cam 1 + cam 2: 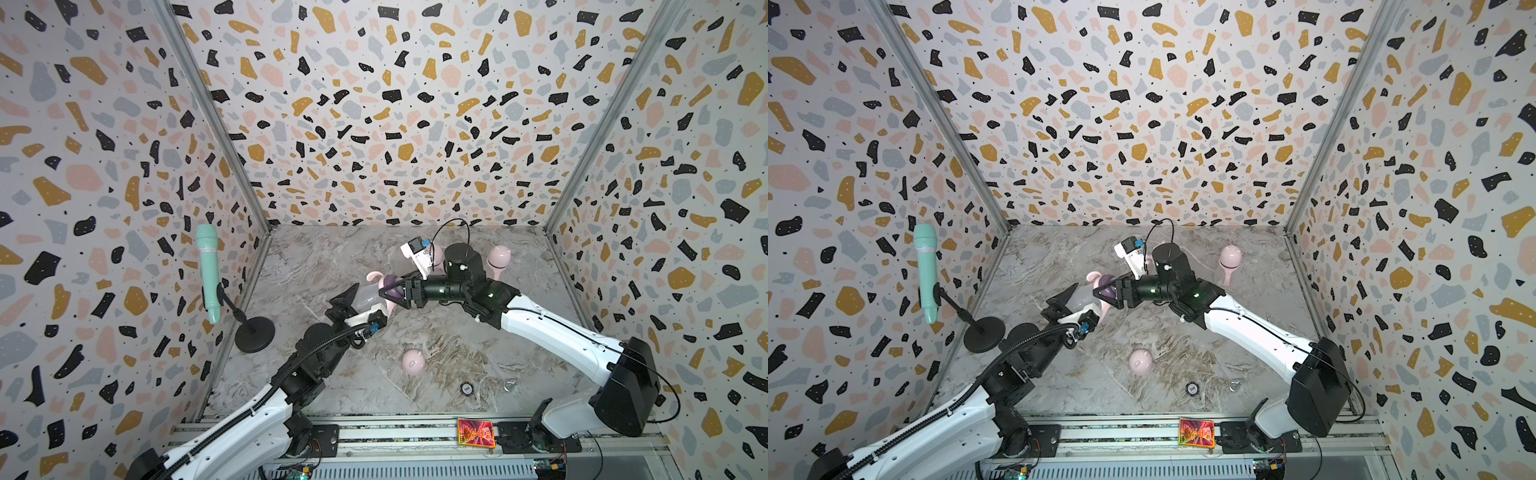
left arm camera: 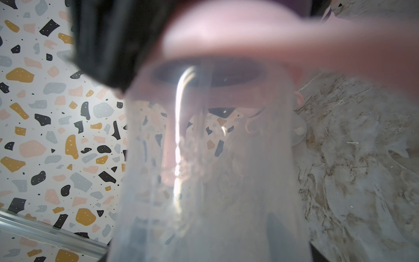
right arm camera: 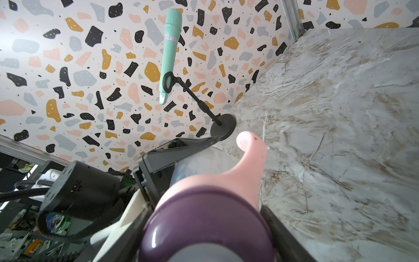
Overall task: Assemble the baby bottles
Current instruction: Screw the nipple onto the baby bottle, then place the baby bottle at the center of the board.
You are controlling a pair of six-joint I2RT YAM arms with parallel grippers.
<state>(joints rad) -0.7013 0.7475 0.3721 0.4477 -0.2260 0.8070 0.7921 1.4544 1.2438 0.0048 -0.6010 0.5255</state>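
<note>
My right gripper turns to point down next and lowers over the bare marble outward of the loose pink cap (image 1: 412,362), since the bottle still hangs tilted.
A clear baby bottle (image 1: 366,298) hangs tilted above the middle of the marble floor, and my left gripper (image 1: 360,297) is open around its body. In the left wrist view the bottle (image 2: 215,170) fills the frame. My right gripper (image 1: 392,291) is shut on the bottle's purple collar (image 3: 204,215), one finger on each side. Beside the collar a pink handle (image 3: 249,154) sticks out. Near the front a loose pink eared cap (image 1: 412,362) lies on the floor. A capped bottle (image 1: 498,257) stands at the back right. Another pink cap (image 1: 436,253) shows partly behind the right wrist.
A mint-green microphone (image 1: 208,270) on a black stand (image 1: 254,334) stands by the left wall. A small black disc (image 1: 467,388) and a metal ring (image 1: 508,385) lie near the front edge. A red card (image 1: 476,432) sits on the front rail. Patterned walls close three sides.
</note>
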